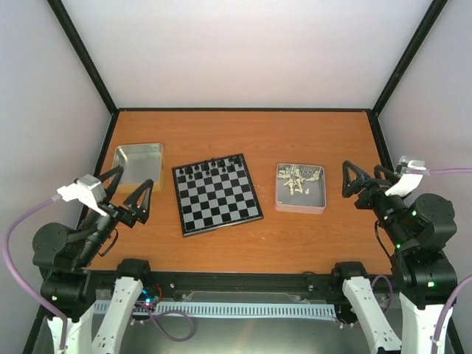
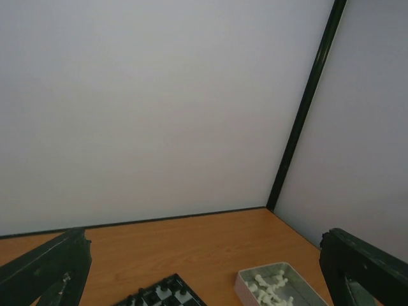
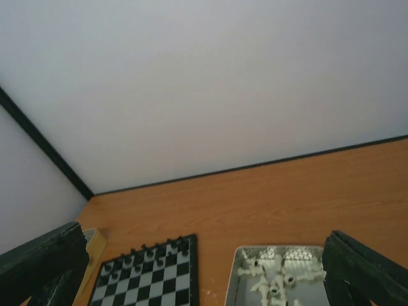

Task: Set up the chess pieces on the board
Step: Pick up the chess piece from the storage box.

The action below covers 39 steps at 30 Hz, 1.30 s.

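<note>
My right gripper swings over the tray next, tips down and lowers onto the heap's near-side white piece (image 1: pixel 307 192) (image 3: pixel 298 303), since the board's near rows stand empty.
The board (image 1: pixel 217 194) lies mid-table, slightly turned, with tiny black figures (image 1: pixel 212 167) on its two far rows; it also shows in the right wrist view (image 3: pixel 143 278) and the left wrist view (image 2: pixel 160 295). The cream-white chess pieces (image 1: pixel 298 179) lie heaped in a silver tray (image 1: pixel 301 205) right of the board, seen too in the right wrist view (image 3: pixel 275 278) and the left wrist view (image 2: pixel 271 287). My left gripper (image 1: pixel 131 194) is open and empty, left of the board. My right gripper (image 1: pixel 355 186) is open and empty, right of the tray.
An empty silver tray (image 1: pixel 138 163) sits at the far left of the orange table. Black frame posts and white walls enclose the table on three sides. The arm bases stand at the near edge.
</note>
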Motion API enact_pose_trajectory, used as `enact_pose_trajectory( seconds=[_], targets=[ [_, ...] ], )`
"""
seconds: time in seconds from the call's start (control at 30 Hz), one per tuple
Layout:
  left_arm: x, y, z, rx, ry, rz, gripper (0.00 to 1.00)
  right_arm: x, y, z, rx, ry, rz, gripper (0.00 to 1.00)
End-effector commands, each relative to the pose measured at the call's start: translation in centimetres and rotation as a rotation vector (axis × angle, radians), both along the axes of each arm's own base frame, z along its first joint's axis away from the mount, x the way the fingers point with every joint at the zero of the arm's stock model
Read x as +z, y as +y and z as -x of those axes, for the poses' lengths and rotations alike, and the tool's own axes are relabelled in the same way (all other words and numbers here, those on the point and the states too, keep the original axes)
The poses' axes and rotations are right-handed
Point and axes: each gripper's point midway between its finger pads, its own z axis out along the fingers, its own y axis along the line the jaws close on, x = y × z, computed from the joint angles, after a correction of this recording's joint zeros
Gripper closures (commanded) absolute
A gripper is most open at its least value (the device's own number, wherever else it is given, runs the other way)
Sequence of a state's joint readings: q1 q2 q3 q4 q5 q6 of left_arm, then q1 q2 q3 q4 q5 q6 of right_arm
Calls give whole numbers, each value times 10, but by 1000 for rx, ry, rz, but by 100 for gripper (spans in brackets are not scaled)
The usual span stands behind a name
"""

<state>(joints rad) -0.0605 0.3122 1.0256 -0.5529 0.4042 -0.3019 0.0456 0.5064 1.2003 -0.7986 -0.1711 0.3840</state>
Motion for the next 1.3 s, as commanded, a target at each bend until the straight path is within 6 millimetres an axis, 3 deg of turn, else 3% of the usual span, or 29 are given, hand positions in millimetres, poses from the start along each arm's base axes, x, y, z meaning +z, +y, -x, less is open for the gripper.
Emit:
enact_pose_trajectory(
  seconds=[0.0, 0.3, 0.43, 0.73, 0.87, 1.03, 1.27],
  targets=[
    [-12, -10, -10, -69, 65, 43, 0, -28, 16, -7, 99, 104, 2, 0],
    [-45, -33, -31, -219, 137, 74, 0, -90, 24, -53, 144, 310, 3, 1],
    [-55, -39, -35, -257, 90, 36, 0, -128, 23, -87, 124, 448, -20, 11],
    [-50, -16, -70, -91, 49, 73, 0, -202, 28, -134, 57, 659, 73, 30],
    [-56, -4, -86, -15, 5, 98, 0, -247, 22, -141, -14, 773, 172, 43],
    [-68, -4, -102, -13, 3, 100, 0, -294, 14, -141, -56, 891, 235, 69],
    [-86, -4, -123, 2, 95, 77, 0, -332, 20, -154, -25, 983, 268, 65]
  ],
)
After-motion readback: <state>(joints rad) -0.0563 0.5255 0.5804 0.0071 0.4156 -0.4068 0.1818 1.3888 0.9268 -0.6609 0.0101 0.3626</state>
